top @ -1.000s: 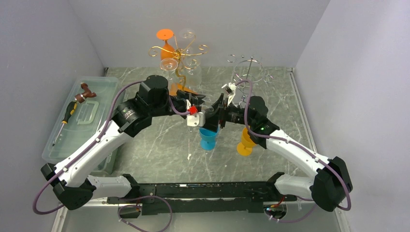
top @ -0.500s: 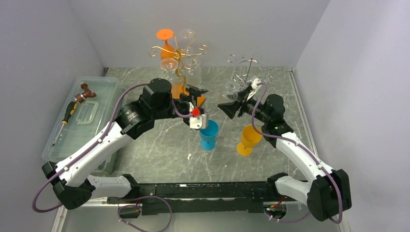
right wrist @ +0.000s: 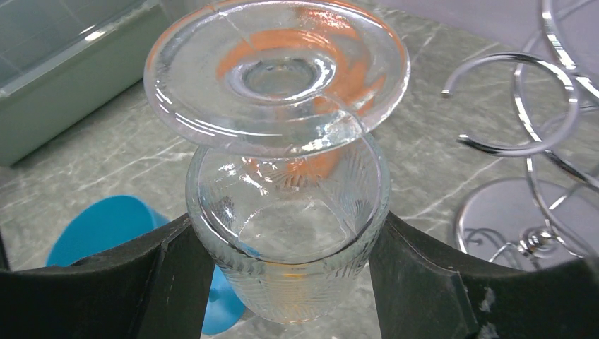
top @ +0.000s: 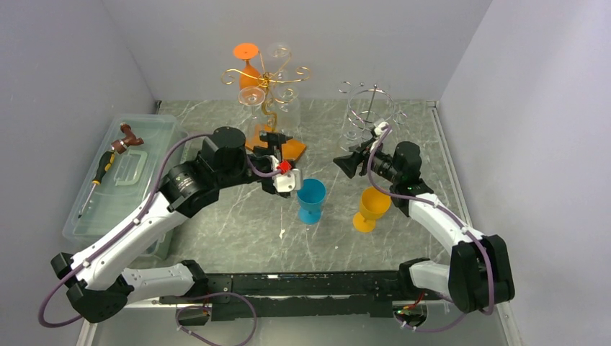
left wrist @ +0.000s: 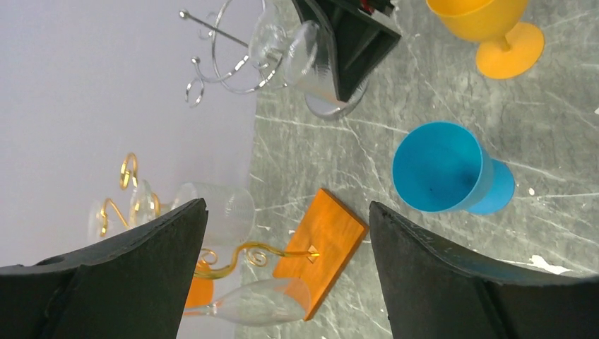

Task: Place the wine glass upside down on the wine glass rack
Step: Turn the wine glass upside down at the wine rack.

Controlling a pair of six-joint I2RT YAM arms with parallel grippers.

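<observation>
The silver hook's open gap faces the upturned glass, so the robot's right gripper needs to move the glass outward, slide its stem into that gap and release it there.
A clear wine glass [right wrist: 289,212] is gripped by its ribbed bowl between my right gripper's [right wrist: 286,233] fingers. Its round foot [right wrist: 275,70] points up, toward the wrist camera. From above, the right gripper [top: 347,163] hangs just in front of the silver wire wine glass rack [top: 369,108], whose hooks [right wrist: 526,106] are to the glass's right. In the left wrist view the held wine glass [left wrist: 311,60] is far ahead. My left gripper [top: 279,148] is open and holds nothing. It hovers above the gold rack's orange base [left wrist: 328,236].
The gold wire rack [top: 268,86] at the back holds an upside-down orange glass [top: 247,68] and clear glasses. A blue goblet [top: 311,198] and a yellow goblet [top: 369,207] stand upright mid-table. A clear lidded bin [top: 119,173] with a screwdriver sits at the left.
The left gripper opened and drew back left, away from the wine glass. The right arm carried the glass to the right and back, toward the silver rack.
</observation>
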